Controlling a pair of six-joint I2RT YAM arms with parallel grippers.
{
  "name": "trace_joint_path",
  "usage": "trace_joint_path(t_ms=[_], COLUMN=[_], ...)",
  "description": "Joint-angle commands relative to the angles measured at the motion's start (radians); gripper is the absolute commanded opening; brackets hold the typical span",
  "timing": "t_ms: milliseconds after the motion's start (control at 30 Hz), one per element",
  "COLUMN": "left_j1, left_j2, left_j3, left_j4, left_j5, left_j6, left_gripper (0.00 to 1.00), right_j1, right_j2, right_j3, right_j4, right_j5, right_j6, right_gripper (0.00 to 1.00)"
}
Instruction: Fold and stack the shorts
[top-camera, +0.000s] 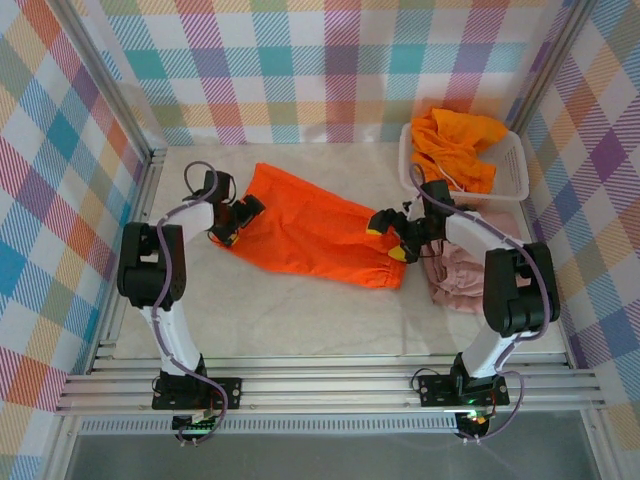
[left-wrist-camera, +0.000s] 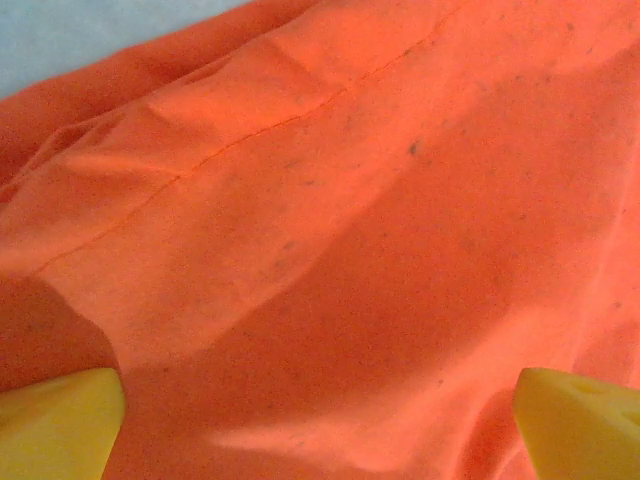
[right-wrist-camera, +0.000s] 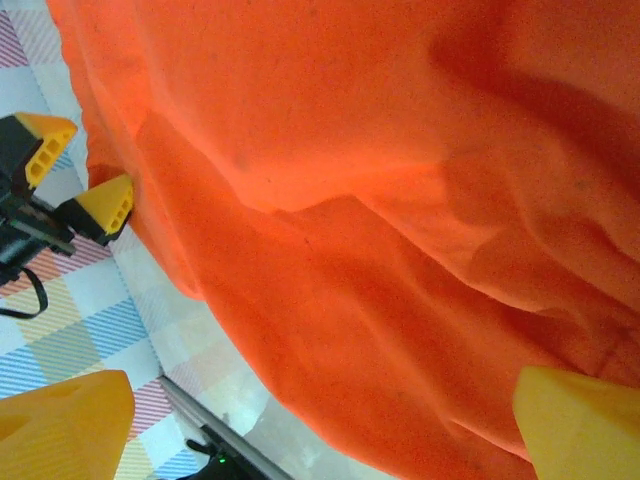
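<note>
My right gripper needs to turn and move down onto the gathered end of the orange shorts next, because that end is just below its wide-open fingers.
One bright orange pair of shorts (top-camera: 310, 235) lies spread flat across the middle of the table. My left gripper (top-camera: 232, 222) is at its left edge, open; in the left wrist view its yellow fingertips (left-wrist-camera: 60, 425) stand wide apart over the orange cloth (left-wrist-camera: 330, 220). My right gripper (top-camera: 390, 235) is at the gathered right end, also open, with the cloth (right-wrist-camera: 380, 200) lying between and beneath its fingertips (right-wrist-camera: 580, 425). The left gripper (right-wrist-camera: 70, 180) also appears in the right wrist view. A dusty pink pair (top-camera: 455, 278) lies under the right arm.
A white lattice basket (top-camera: 515, 165) at the back right holds a heap of orange shorts (top-camera: 455, 145). Checked walls close in the table on three sides. A metal rail (top-camera: 330, 385) runs along the near edge.
</note>
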Motion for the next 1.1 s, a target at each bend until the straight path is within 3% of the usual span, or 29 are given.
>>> trace_joint_path(t_ms=[0,233,433,1067], left_j1=[0.002,0.002,0.0,-0.004], left_j2=[-0.045,-0.223,-0.372,-0.406], left_j3=[-0.12,-0.361,-0.497,-0.529], left_j4=[-0.007,-0.056,-0.064,-0.062], left_j5=[-0.066,-0.105,-0.126,-0.125], left_j6=[-0.009,-0.027,-0.017,-0.018], left_gripper=[1.0,1.0,1.0,1.0], right_j1=[-0.001,-0.001,0.009,0.134], right_j2=[-0.055,-0.065,-0.018,0.215], right_j3=[0.004,0.012,0.009,0.139], right_j4=[-0.067,-0.203,-0.185,-0.209], right_j5=[0.068,0.283,0.322,0.472], right_j6=[-0.077,-0.194,-0.209,-0.252], right_gripper=[0.97,0.94,0.88,0.68])
